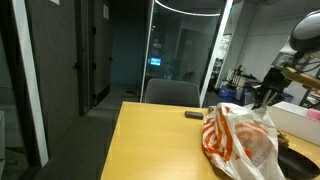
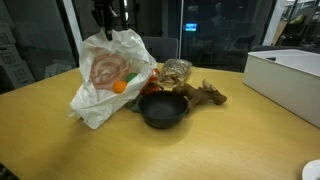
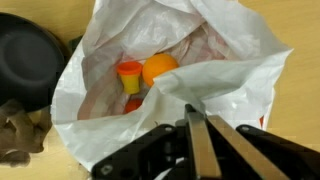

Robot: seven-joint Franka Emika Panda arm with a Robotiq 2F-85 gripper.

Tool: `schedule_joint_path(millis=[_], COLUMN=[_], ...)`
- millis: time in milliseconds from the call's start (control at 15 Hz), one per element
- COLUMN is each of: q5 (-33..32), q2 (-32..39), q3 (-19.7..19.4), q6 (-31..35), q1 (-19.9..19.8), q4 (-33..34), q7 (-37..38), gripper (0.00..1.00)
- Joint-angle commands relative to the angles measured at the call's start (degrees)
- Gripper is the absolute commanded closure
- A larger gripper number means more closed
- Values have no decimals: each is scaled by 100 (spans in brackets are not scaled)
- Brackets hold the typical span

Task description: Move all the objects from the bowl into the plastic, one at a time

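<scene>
The black bowl is empty. My gripper next needs to let go of the bag's edge, then rise and move back toward my base.
A white and orange plastic bag (image 2: 103,72) stands on the wooden table, also seen in an exterior view (image 1: 240,138). My gripper (image 3: 197,110) is shut on the bag's upper edge and holds it open from above; it also shows in both exterior views (image 2: 108,18) (image 1: 263,96). Inside the bag lie an orange ball (image 3: 158,68) and a small yellow and red item (image 3: 129,72). The black bowl (image 2: 163,108) sits next to the bag, at the left in the wrist view (image 3: 28,58). I see nothing inside it.
A brown knobbly item (image 2: 207,94) and a netted packet (image 2: 177,70) lie behind the bowl. A white box (image 2: 288,75) stands at the table's side. A dark flat object (image 1: 194,115) lies near the far edge, by a chair (image 1: 172,93).
</scene>
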Motion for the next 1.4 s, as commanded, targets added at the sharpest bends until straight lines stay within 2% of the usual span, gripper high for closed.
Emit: schedule_joint_path(millis=[0, 67, 133, 333, 800, 933, 1267, 1333], q5=[219, 209, 197, 200, 91, 108, 148, 66], q2=[60, 72, 69, -23, -652, -822, -1127, -918], q3=[50, 59, 58, 18, -130, -179, -275, -213], q6=[-92, -90, -93, -284, -917, -1147, -1633, -1488], q1=[38, 40, 35, 15, -132, -159, -206, -210], q4=[-48, -61, -75, -67, -180, -236, -397, -274], q7=[-250, -265, -274, -416, -499, -556, -631, -514], gripper=[100, 100, 79, 60, 5, 0, 0, 0])
